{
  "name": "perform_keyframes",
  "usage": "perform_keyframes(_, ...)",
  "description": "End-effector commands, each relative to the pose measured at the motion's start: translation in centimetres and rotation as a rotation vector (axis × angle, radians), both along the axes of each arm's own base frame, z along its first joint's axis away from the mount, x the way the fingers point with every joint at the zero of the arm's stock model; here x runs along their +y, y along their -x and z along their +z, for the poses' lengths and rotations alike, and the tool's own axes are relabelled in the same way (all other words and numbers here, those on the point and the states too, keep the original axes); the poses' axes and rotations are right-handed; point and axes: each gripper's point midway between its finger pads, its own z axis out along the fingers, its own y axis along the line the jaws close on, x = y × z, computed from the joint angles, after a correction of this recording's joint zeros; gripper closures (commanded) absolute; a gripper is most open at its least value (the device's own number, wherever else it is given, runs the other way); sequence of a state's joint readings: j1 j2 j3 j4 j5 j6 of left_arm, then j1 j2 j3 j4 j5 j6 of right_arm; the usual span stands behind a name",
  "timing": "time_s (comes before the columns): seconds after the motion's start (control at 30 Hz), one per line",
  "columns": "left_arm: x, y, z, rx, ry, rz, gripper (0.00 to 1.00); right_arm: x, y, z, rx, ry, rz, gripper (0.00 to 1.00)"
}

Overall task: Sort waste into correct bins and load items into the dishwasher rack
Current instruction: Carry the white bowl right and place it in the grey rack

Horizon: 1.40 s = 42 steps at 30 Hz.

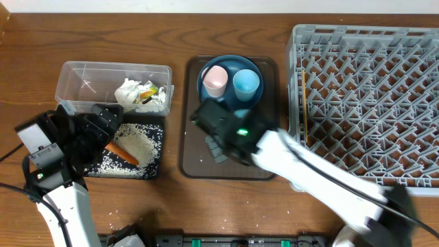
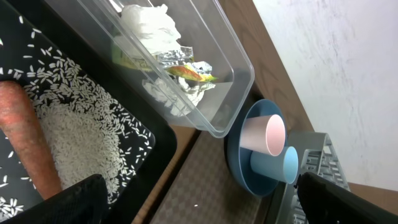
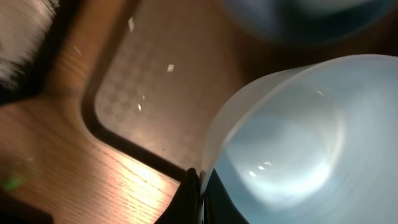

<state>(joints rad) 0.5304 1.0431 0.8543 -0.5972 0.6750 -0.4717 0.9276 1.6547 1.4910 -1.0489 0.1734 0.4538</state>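
My right gripper swings up and across next, tipping the bowl down among the rack's empty far wires, which lie to the gripper's right in the overhead view.
My right gripper is shut on the rim of the pale blue-white bowl, over the brown serving tray. In the overhead view the arm hides most of that bowl. The blue plate carries the pink cup and the light blue cup. My left gripper is open and empty beside the black tray, which holds rice and the carrot. The clear box holds tissue and a wrapper. The grey rack stands at the right.
The chopsticks lie along the rack's left edge. A few rice grains lie on the wood in front of the black tray. The serving tray's near half is bare apart from stray grains.
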Motion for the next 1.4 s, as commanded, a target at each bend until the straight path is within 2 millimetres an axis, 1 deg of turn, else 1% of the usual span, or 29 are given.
perform_keyframes(0.0, 0.2, -0.2, 1.0, -0.027, -0.007, 0.0, 0.0, -4.1, -1.6, 5.8, -0.22, 0.061, -0.043, 0.99)
perform_keyframes(0.1, 0.2, -0.2, 1.0, -0.027, -0.007, 0.0, 0.0, -8.4, -1.3, 8.8, -0.307, 0.123, -0.107, 0.99)
perform_keyframes(0.17, 0.2, -0.2, 1.0, -0.027, -0.007, 0.0, 0.0, -10.8, -1.1, 10.4, -0.339, 0.125, -0.142, 0.99)
perform_keyframes(0.33, 0.2, -0.2, 1.0, -0.027, -0.007, 0.0, 0.0, -15.3, -1.5, 13.7, -0.366, 0.001, -0.198, 0.99)
perform_keyframes(0.4, 0.2, -0.2, 1.0, -0.027, -0.007, 0.0, 0.0, -16.4, -2.0, 14.9, -0.374, -0.069, -0.18, 0.99)
perform_keyframes(0.5, 0.2, -0.2, 1.0, -0.027, -0.007, 0.0, 0.0, -18.1, -3.2, 16.6, -0.397, -0.197, -0.163, 0.99)
perform_keyframes(0.6, 0.2, -0.2, 1.0, -0.027, -0.007, 0.0, 0.0, -19.8, -4.7, 17.7, -0.41, -0.318, -0.137, 0.99)
perform_keyframes(0.67, 0.2, -0.2, 1.0, -0.027, -0.007, 0.0, 0.0, -20.5, -5.4, 18.2, -0.407, -0.413, -0.103, 0.99)
perform_keyframes(0.8, 0.2, -0.2, 1.0, -0.027, -0.007, 0.0, 0.0, -22.0, -7.1, 19.4, -0.39, -0.698, 0.002, 0.99)
perform_keyframes(0.97, 0.2, -0.2, 1.0, -0.027, -0.007, 0.0, 0.0, -23.4, -9.0, 20.1, -0.371, -1.015, 0.154, 0.99)
perform_keyframes(1.07, 0.2, -0.2, 1.0, -0.027, -0.007, 0.0, 0.0, -24.1, -10.1, 20.1, -0.363, -1.18, 0.245, 0.99)
perform_keyframes(1.1, 0.2, -0.2, 1.0, -0.027, -0.007, 0.0, 0.0, -24.6, -10.9, 19.4, -0.347, -1.204, 0.236, 0.99)
perform_keyframes(1.3, 0.2, -0.2, 1.0, -0.027, -0.007, 0.0, 0.0, -26.7, -15.5, 14.5, -0.344, -1.207, 0.228, 0.99)
perform_keyframes(1.37, 0.2, -0.2, 1.0, -0.027, -0.007, 0.0, 0.0, -27.1, -16.7, 13.2, -0.346, -1.206, 0.229, 0.99)
